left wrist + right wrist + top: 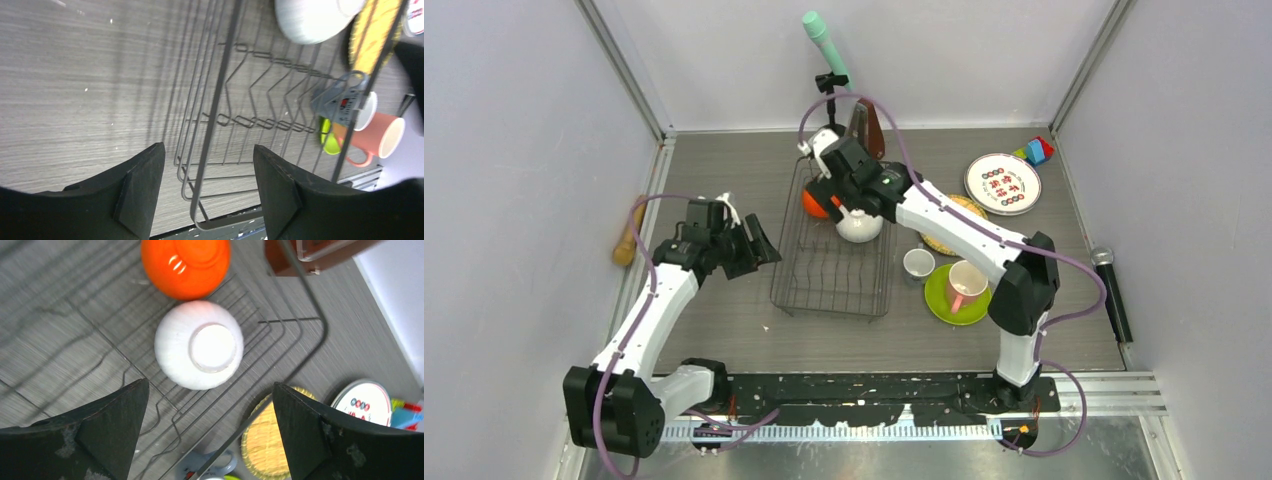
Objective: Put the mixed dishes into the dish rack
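My right gripper swings away from the rack [832,270] next, back and down onto the pink mug's rim opposite the cup, since the mug still stands outside the rack.
The dish rack [832,270] stands mid-table. An orange bowl [812,205] and an upturned white bowl [861,228] lie in its far end. My right gripper [836,198] hovers open and empty above them; its wrist view shows the white bowl [199,345], the orange bowl [185,265] and the gripper [210,432]. My left gripper [762,245] is open and empty at the rack's left rim [215,115]; the gripper [207,192] straddles the rim wire. Right of the rack are a small grey-blue mug [918,263], a pink mug [966,283] on a lime-green plate [939,300], a tan woven plate [946,243] and a marked white plate [1002,183].
A brown metronome [870,130] stands behind the rack. Toy blocks [1036,150] lie at the back right. A black microphone [1112,290] lies along the right wall, a wooden object [627,245] by the left wall, and a teal microphone [824,40] on a stand at the back.
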{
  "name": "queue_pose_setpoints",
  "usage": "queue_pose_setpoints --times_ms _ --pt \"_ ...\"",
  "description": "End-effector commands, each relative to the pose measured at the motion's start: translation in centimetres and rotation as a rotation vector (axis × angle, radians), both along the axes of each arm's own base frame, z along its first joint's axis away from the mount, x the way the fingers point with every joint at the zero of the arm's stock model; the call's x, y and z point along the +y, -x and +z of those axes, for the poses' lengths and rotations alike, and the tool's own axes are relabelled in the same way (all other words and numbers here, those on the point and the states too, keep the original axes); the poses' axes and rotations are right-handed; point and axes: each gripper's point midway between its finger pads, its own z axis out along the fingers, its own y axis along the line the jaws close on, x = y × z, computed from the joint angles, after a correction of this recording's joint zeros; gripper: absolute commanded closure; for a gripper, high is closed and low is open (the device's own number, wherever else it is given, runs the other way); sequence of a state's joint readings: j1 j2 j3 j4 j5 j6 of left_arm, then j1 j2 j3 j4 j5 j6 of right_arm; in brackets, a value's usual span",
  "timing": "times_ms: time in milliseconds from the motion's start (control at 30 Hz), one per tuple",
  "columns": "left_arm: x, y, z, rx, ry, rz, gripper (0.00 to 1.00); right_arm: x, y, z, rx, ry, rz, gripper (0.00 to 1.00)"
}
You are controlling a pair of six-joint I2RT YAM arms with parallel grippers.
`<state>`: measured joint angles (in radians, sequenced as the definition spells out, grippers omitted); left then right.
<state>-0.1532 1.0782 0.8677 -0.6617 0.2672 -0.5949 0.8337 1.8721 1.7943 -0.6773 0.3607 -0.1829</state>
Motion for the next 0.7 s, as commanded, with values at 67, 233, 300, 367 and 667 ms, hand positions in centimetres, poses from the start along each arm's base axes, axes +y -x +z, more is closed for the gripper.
queue_pose_setpoints --times_ms 67,233,300,367,667 --pt "0.6 -0.7 -1.4 -0.033 -0.104 0.046 0.47 -3.1 0.7 5.8 0.038 -0.325 -0.355 0.03" --pt "0.5 -0.7 -2.5 -0.038 -0.136 0.028 0.64 -7.4 2.7 4.7 0.152 -0.456 -0.434 0.03" --pt "0.4 -0.8 -2.9 -0.032 -0.151 0.012 0.68 -9.9 3.5 4.2 0.164 -0.492 -0.484 0.03" --pt "0.5 -1.0 -3.3 -0.036 -0.17 0.003 0.76 -12.6 4.2 3.7 0.158 -0.518 -0.546 0.03" --pt "4.4 -2.8 -2.0 -0.117 -0.389 0.074 1.0 -20.6 7.9 1.9 0.188 -0.605 -0.803 0.0"
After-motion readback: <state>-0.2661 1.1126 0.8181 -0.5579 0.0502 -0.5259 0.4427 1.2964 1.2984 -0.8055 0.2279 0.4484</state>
